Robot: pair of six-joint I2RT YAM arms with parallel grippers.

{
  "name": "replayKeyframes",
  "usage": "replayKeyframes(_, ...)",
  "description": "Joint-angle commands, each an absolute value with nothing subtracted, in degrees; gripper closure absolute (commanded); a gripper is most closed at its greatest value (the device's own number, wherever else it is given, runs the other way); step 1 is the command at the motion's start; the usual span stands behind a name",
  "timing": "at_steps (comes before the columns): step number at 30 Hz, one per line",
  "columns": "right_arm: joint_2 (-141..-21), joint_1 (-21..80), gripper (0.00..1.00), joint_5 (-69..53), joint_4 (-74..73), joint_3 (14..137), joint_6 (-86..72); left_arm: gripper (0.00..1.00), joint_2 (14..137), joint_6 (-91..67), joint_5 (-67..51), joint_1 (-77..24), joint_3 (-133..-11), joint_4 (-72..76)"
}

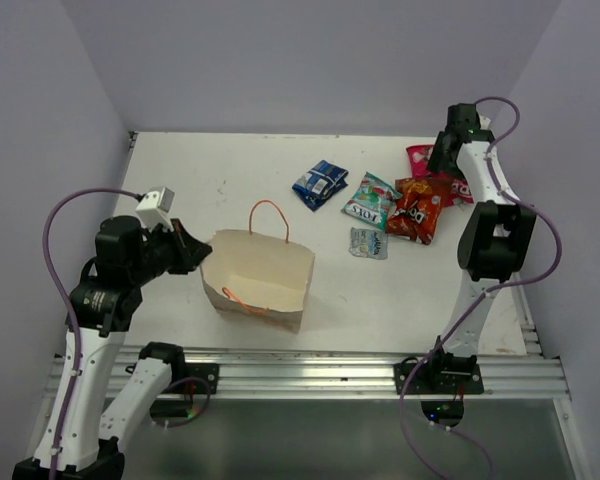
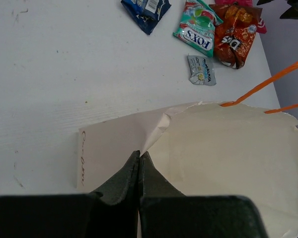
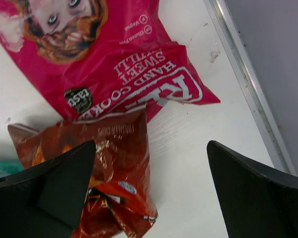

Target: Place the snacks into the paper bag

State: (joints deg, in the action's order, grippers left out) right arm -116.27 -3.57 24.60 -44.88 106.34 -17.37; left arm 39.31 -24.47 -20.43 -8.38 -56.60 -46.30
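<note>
The red-pink bag's lettered end (image 1: 461,189) (image 3: 148,79) lies uncovered, below and outward of the right gripper's fingers, so the right gripper needs to move outward past the orange-red packet and down onto that end next.
The cream paper bag (image 1: 265,272) lies in the middle of the table with its mouth open and an orange cord handle (image 1: 268,215) sticking up. My left gripper (image 2: 140,154) is shut on the paper bag's (image 2: 228,148) left rim, its tips pinching a folded edge. The snacks lie to the right: a blue packet (image 1: 320,184), a green-white one (image 1: 371,200), a small silvery-grey one (image 1: 368,243), an orange-red one (image 3: 109,168) and the large red-pink bag (image 3: 104,54). My right gripper (image 3: 151,153) hangs open over the orange-red packet's edge, holding nothing.
A metal rail (image 3: 248,89) runs along the table's right edge close to the red-pink bag. Purple walls (image 1: 300,60) close in the back and sides. An aluminium frame (image 1: 310,372) crosses the near edge by the arm bases.
</note>
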Motion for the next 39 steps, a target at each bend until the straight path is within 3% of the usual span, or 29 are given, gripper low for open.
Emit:
replayKeyframes(1,-120.48,-6.15,0.01,21.72,-42.19,112.58,-17.58,1.00,39.55,-25.05,-18.55,-8.53,-59.06,-48.25)
replayKeyframes(11,-136.13,-8.53,0.01,17.49,-44.21,127.96,-18.63,1.00,39.38,-28.04,-15.91,-8.44,-59.50,-53.70)
replayKeyframes(18,-137.64,-8.61,0.04,15.47,-45.00,122.53,-18.63,1.00,39.37,-28.91,-14.77,-8.53,-59.24,-52.74)
replayKeyframes(19,-137.29,-8.53,0.15,15.47,-44.83,120.26,-18.46,1.00,39.37,-29.00,-14.68,-8.53,-59.06,-52.21)
replayKeyframes(21,-136.50,-8.61,0.29,15.47,-44.91,118.83,-17.76,1.00,39.64,-29.00,-14.59,-8.53,-58.80,-51.51)
replayKeyframes(24,-135.88,-8.53,0.89,17.31,-45.88,117.86,-16.44,1.00,39.99,-28.83,-14.68,-8.44,-58.54,-50.36)
replayKeyframes(25,-134.92,-8.53,1.00,17.92,-46.40,118.12,-15.91,1.00,40.16,-28.83,-14.68,-8.44,-58.45,-49.84)
replayKeyframes(30,-130.18,-8.70,1.00,18.20,-46.23,119.96,-15.82,1.00,40.61,-27.86,-14.41,-8.53,-58.18,-48.34)
replayKeyframes(39,-109.27,-7.39,1.00,7.65,-46.05,123.49,-17.58,1.00,41.22,-26.46,-14.41,-8.52,-58.45,-46.41)
